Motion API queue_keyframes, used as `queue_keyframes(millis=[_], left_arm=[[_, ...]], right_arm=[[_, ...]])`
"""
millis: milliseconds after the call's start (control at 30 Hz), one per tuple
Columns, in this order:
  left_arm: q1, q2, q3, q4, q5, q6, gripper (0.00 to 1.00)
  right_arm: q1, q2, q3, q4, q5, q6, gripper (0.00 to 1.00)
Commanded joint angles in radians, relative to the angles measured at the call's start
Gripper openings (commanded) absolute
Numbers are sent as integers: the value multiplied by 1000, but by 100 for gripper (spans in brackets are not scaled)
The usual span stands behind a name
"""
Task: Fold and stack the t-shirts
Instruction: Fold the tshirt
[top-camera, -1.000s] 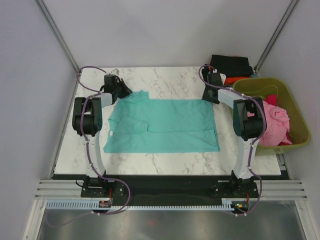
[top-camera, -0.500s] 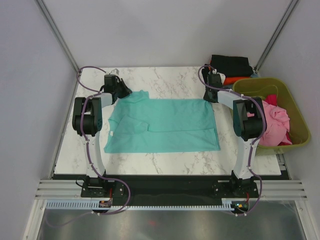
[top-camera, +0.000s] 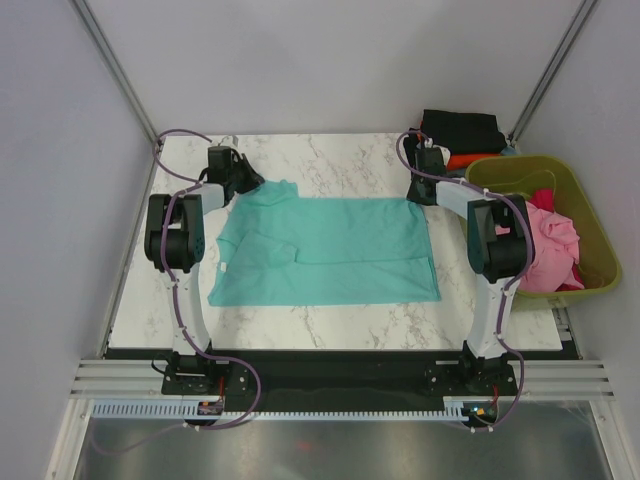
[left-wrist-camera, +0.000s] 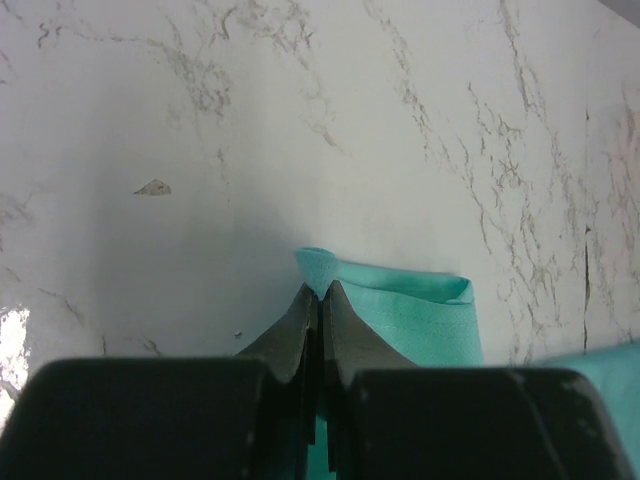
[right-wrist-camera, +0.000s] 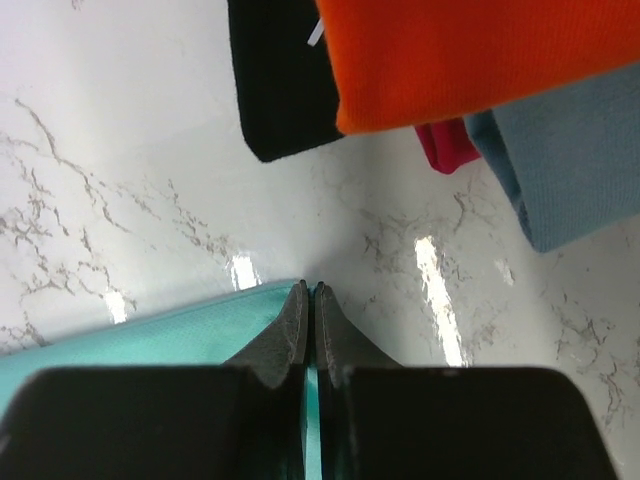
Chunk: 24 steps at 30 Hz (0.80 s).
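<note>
My right gripper should next bring the t-shirt's pinched teal edge back and release it over the end of the t-shirt's inner hem (top-camera: 421, 259), which lies back from the gripper.
A teal t-shirt (top-camera: 325, 250) lies in the middle of the marble table with its near side already folded in. My left gripper (top-camera: 252, 184) is at its far left corner, shut on a pinch of the teal cloth (left-wrist-camera: 400, 305); the jaws (left-wrist-camera: 319, 292) are pressed together with fabric between them. My right gripper (top-camera: 416, 196) is at the far right corner, its jaws (right-wrist-camera: 309, 288) shut on the teal edge (right-wrist-camera: 170, 335). Folded black (top-camera: 460, 128) and orange (top-camera: 466, 160) t-shirts are stacked at the far right. In the right wrist view the black (right-wrist-camera: 280, 75), orange (right-wrist-camera: 470, 55), red (right-wrist-camera: 447, 145) and grey-blue (right-wrist-camera: 570, 165) folded pieces lie just beyond the fingers.
An olive-green tub (top-camera: 590, 265) at the right edge holds pink (top-camera: 550, 245) and red cloth. The table's marble top (top-camera: 330, 325) ends at a black rail in front of the arm bases. Grey walls enclose the cell.
The right gripper has stayed at the shirt's far right corner and shut on it. The left gripper has stayed shut on the far left corner.
</note>
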Motion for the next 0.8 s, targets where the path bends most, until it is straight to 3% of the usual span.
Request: queue_keyframes(millis=[0,300,767], left_arm=[[1,-27,69,-3,51,45,2],[2,-165,56,-72,96,77,2],[1,-520,-329,-30,105,71,2]], right_arm=[[-2,-69,-6,-25,-28,-21,1],[1,-157,-32,-44,-75,-13,0],[1,-387,-242,-33,-90,19,0]])
